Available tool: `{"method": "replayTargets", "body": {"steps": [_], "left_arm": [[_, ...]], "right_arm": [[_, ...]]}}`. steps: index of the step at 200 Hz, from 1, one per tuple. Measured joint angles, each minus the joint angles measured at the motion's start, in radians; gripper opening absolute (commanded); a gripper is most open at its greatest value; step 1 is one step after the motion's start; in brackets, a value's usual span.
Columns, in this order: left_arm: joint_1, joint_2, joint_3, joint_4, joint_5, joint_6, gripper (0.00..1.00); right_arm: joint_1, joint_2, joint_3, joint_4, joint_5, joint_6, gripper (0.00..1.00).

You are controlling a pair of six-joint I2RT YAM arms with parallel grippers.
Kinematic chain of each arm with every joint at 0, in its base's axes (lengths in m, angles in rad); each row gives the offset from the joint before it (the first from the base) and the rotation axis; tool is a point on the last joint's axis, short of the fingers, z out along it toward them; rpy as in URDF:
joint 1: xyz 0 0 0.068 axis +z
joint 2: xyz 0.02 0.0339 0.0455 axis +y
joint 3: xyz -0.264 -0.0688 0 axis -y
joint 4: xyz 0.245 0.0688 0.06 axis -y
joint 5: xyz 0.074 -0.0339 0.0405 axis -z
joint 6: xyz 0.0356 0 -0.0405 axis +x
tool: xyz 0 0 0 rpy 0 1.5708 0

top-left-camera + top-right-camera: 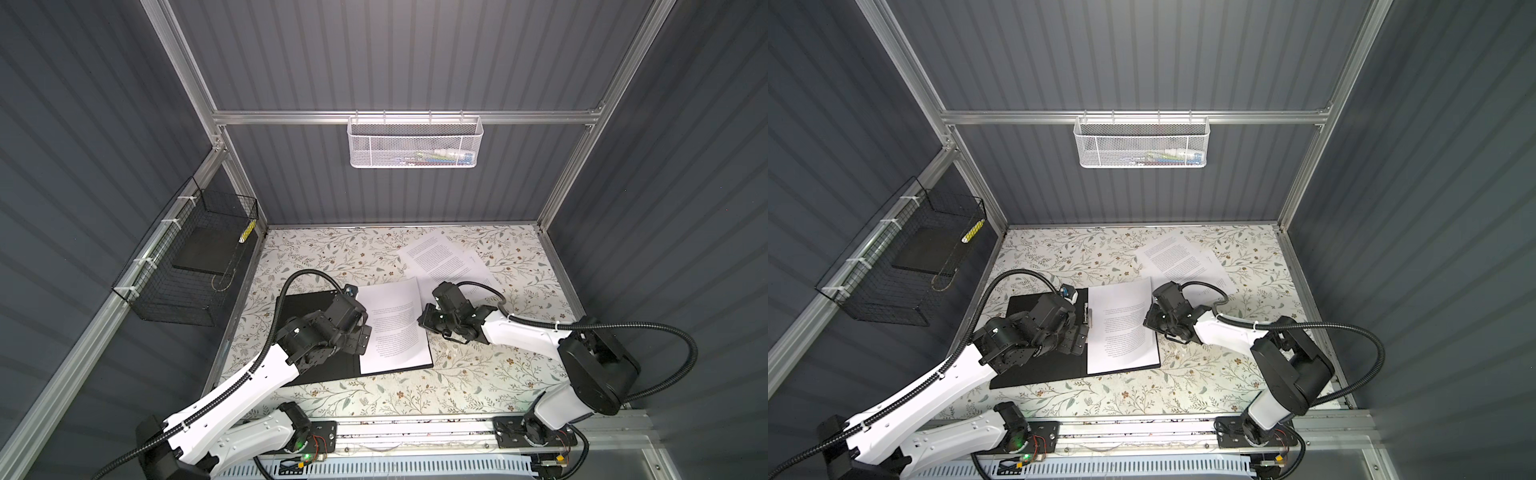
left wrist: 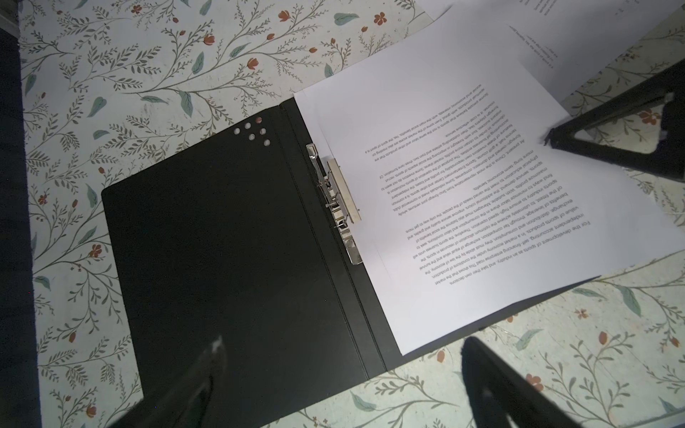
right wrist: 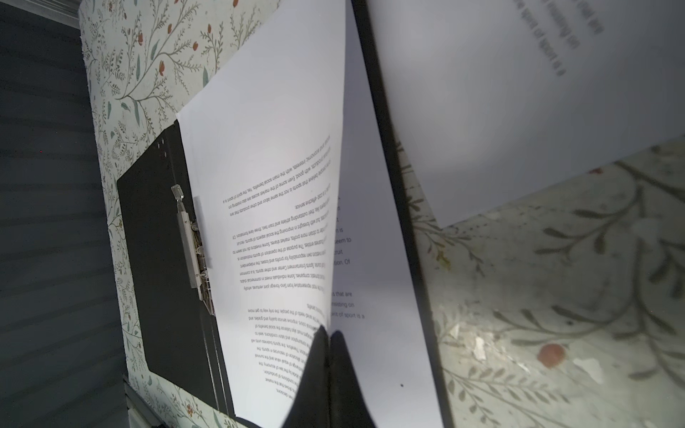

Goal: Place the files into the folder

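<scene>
The sheet [image 3: 267, 166] already rests beside the metal clip [image 3: 192, 249], so the right gripper will next open and let go of the curled edge close to where it holds it now.
The folder [image 1: 332, 370] [image 1: 1042, 370] lies open on the floral table, its black inside facing up [image 2: 230, 241] [image 3: 155, 241], with a metal clip [image 2: 337, 196] beside the spine. White printed files [image 1: 395, 328] [image 1: 1121, 328] [image 2: 463, 185] rest on its right half. My right gripper [image 1: 422, 322] [image 1: 1147, 322] [image 3: 329, 331] is shut on the right edge of the top sheet [image 3: 267, 166], which curls up off another sheet beneath. More files [image 1: 440, 257] [image 1: 1179, 257] lie loose at the back right. My left gripper [image 1: 361, 336] [image 1: 1079, 336] [image 2: 343, 344] hangs open over the spine, holding nothing.
A white mesh basket [image 1: 415, 143] hangs on the back wall. On the left wall, a black wire basket [image 1: 187, 266] holds a dark flat slab [image 1: 203, 253]. Grey walls close in three sides of the table, and the arm bases stand on a rail along the front.
</scene>
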Motion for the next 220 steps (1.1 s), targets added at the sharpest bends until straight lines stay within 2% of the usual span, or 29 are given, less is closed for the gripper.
{"method": "replayTargets", "body": {"steps": [80,220], "left_arm": [[0.000,0.037,-0.041,0.067,0.022,0.021,1.00],[0.000,0.037,-0.043,0.074,0.029,0.021,1.00]], "right_arm": [[0.016,0.023,0.015,0.013,0.003,0.036,0.00],[0.038,0.042,0.024,0.015,0.003,0.068,0.00]]}}
